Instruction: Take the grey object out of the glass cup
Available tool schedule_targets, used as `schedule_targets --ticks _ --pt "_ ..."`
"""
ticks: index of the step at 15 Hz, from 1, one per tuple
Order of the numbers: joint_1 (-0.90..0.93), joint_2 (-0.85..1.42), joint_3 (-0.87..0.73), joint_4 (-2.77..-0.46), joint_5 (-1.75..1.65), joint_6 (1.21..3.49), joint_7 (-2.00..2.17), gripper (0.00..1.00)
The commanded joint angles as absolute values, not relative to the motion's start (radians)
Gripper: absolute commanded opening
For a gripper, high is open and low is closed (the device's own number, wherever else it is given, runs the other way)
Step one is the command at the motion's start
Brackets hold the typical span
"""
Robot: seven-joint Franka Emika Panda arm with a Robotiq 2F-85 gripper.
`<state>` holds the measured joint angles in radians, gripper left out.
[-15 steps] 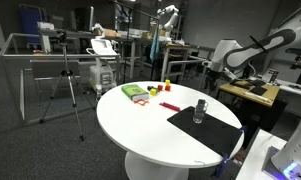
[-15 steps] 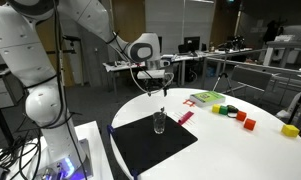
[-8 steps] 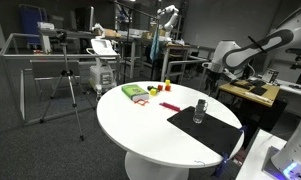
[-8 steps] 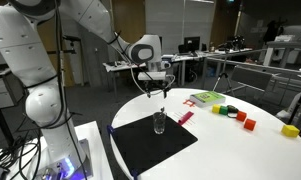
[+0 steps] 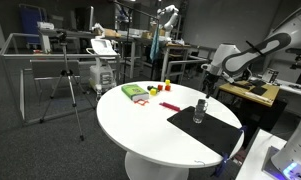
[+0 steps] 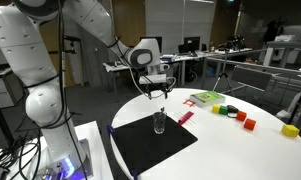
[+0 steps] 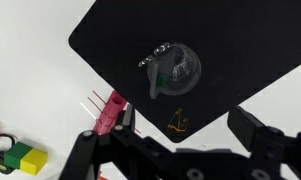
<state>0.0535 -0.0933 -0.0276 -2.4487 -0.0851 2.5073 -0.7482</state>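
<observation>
My gripper is going to move down and across toward the glass cup next, onto the upper end of the grey object, since that end leans at the glass cup's rim.
The glass cup stands upright on a black mat on the round white table in both exterior views, and it also shows in an exterior view. In the wrist view I look down into the cup; the grey object stands inside it, leaning against the rim. My gripper is open and empty, its fingers spread wide. It hangs above the table behind the cup, well clear of it.
A pink item lies beside the mat. Small red, yellow and green blocks and a green book lie farther along the table. Desks and equipment stand around the room.
The gripper has shifted slightly lower and closer toward the cup. The cup and the grey object have not moved.
</observation>
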Motion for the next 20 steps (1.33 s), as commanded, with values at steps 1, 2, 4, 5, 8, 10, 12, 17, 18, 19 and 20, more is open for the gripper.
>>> schedule_targets --ticks 1,2,4,5,8,10,12,17,18,19,20 --pt "0.041 -0.044 -0.028 -2.439 -0.101 2.553 -0.779 1.0" --pt "0.038 -0.029 -0.027 -2.432 -0.106 2.559 -0.773 1.0" --pt "0.029 0.007 -0.028 -2.414 -0.116 2.563 -0.768 1.0" --pt "0.025 0.022 -0.028 -2.406 -0.121 2.564 -0.765 1.0" --pt "0.011 0.054 -0.026 -2.387 -0.142 2.575 -0.763 0.98" --pt "0.002 0.076 -0.025 -2.373 -0.151 2.578 -0.762 0.98" --pt "-0.002 0.093 -0.024 -2.365 -0.162 2.58 -0.755 0.96" --pt "-0.007 0.114 -0.02 -2.357 -0.189 2.579 -0.751 0.5" --pt "-0.006 0.114 -0.02 -2.359 -0.194 2.579 -0.748 0.42" --pt "-0.005 0.111 -0.019 -2.36 -0.199 2.577 -0.748 0.35" --pt "-0.004 0.107 -0.018 -2.364 -0.207 2.577 -0.747 0.28"
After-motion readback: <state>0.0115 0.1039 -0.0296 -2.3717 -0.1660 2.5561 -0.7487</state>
